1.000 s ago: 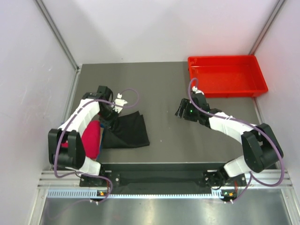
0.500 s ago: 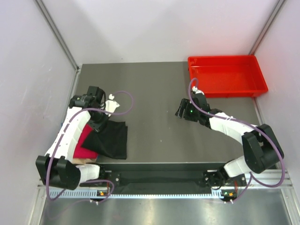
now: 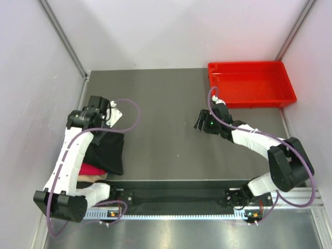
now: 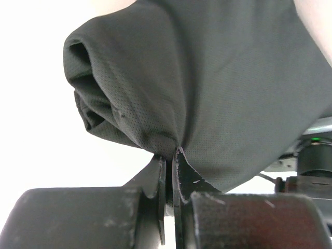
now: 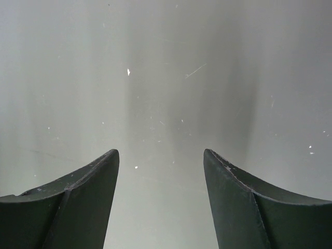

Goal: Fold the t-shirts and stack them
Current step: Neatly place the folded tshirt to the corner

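Observation:
I will move my left gripper to the left in the top view and down next, and let go of the black t-shirt's fold onto the crimson red t-shirt [image 3: 89, 170], because black cloth hangs over the crimson red t-shirt's side.
The black t-shirt [image 3: 108, 153] is folded and hangs from my left gripper [image 3: 97, 134] at the table's left side. It covers most of the crimson red t-shirt [image 3: 89, 170], of which only an edge shows below it. In the left wrist view my left gripper [image 4: 170, 153] is shut on a fold of the black t-shirt [image 4: 207, 83]. My right gripper [image 3: 201, 124] is open and empty over the bare table, right of centre. The right wrist view shows its fingertips [image 5: 111, 161] apart above the grey surface. No blue t-shirt shows.
A rigid red plastic tray [image 3: 251, 83] stands at the back right corner. A pale cloth edge [image 3: 93, 178] shows beneath the red shirt at the table's near left edge. White walls enclose the table on three sides.
My left gripper has carried the black t-shirt leftward, from beside the red shirt to over it. The red shirt is now mostly covered. The right arm has not moved.

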Controlling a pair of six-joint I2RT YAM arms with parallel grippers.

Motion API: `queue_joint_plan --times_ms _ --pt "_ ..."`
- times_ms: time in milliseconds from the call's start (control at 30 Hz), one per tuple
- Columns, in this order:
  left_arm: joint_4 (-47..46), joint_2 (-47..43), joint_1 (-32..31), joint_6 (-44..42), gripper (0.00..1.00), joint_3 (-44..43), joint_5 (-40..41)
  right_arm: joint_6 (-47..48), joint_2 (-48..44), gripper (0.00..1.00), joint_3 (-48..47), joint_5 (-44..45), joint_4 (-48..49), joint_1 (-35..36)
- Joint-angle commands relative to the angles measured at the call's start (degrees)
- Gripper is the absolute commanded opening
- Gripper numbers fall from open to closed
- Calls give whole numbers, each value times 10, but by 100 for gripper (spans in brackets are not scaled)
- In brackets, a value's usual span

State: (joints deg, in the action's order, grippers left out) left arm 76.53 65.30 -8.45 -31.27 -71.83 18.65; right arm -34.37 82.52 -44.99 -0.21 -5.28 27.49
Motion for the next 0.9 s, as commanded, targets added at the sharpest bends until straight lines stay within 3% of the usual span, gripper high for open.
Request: queue_joint_plan --times_ms 0,400,667,867 --pt "64 -25 2 6 0 -24 72 15 -12 67 -18 0 17 4" --pt "6 -55 18 -34 0 54 183 32 -12 68 -24 -1 14 -2" --pt "-141 -22 150 -130 0 132 197 44 -24 68 -19 -1 11 -8" --pt "-219 12 179 -150 0 168 184 52 -25 69 -15 -4 10 -15"
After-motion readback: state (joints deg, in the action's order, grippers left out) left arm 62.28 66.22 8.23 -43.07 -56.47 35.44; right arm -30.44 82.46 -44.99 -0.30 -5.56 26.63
